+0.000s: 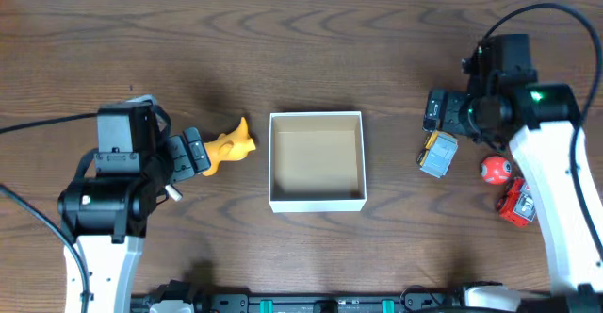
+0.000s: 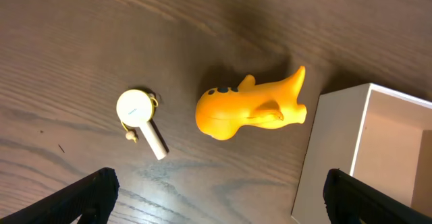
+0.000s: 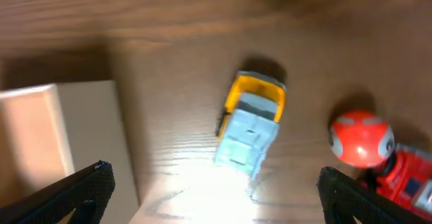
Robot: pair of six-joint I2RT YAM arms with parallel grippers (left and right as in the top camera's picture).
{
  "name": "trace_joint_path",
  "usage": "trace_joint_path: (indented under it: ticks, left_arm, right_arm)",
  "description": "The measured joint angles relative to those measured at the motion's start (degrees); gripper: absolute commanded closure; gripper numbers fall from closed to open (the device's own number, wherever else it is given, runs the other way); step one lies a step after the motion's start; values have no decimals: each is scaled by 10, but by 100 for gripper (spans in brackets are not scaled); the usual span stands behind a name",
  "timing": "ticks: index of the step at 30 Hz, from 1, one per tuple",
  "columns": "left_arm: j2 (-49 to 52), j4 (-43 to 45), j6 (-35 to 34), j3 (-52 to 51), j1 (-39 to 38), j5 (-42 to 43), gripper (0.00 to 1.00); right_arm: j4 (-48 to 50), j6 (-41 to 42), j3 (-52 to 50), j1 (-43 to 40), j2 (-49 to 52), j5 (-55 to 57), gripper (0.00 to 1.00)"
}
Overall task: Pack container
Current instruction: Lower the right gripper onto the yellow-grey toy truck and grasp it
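My right gripper will next go down onto the truck's blue bed [image 1: 437,158] [image 3: 246,142] and turn until its fingers are on either side of the truck's long sides, because the truck lies slanted.
The container [image 1: 317,203], a small square box with white walls and a tan inside, sits at the table's middle and holds nothing. A yellow toy animal [image 1: 229,146] lies just left of it; the left wrist view shows the toy [image 2: 251,107] beside the container's wall [image 2: 331,156]. My left gripper [image 1: 188,153] is open, above the table left of the yellow toy. A blue and yellow toy truck [image 1: 438,154] lies right of the container. My right gripper [image 1: 436,113] is open above the truck [image 3: 250,127].
A red ball toy [image 1: 496,170] and a red toy vehicle [image 1: 516,203] lie at the right, also in the right wrist view [image 3: 361,138]. A small white round rattle drum with a stick [image 2: 140,119] lies left of the yellow toy.
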Motion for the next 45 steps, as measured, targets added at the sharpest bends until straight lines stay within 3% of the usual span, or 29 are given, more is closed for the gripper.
trace_joint_path:
  ticks: [5, 13, 38, 42, 45]
  left_arm:
    - [1, 0, 0, 0, 0, 2, 2]
    - [1, 0, 0, 0, 0, 4, 2]
    - [1, -1, 0, 0, 0, 6, 2]
    - [1, -1, 0, 0, 0, 6, 2]
    - [1, -1, 0, 0, 0, 6, 2]
  right_arm:
    - [9, 56, 0, -15, 42, 24, 1]
    - [43, 79, -21, -15, 72, 41, 1]
    - [293, 92, -287, -15, 79, 43, 1]
    - [298, 94, -299, -15, 79, 43, 7]
    - [298, 96, -300, -15, 79, 42, 18]
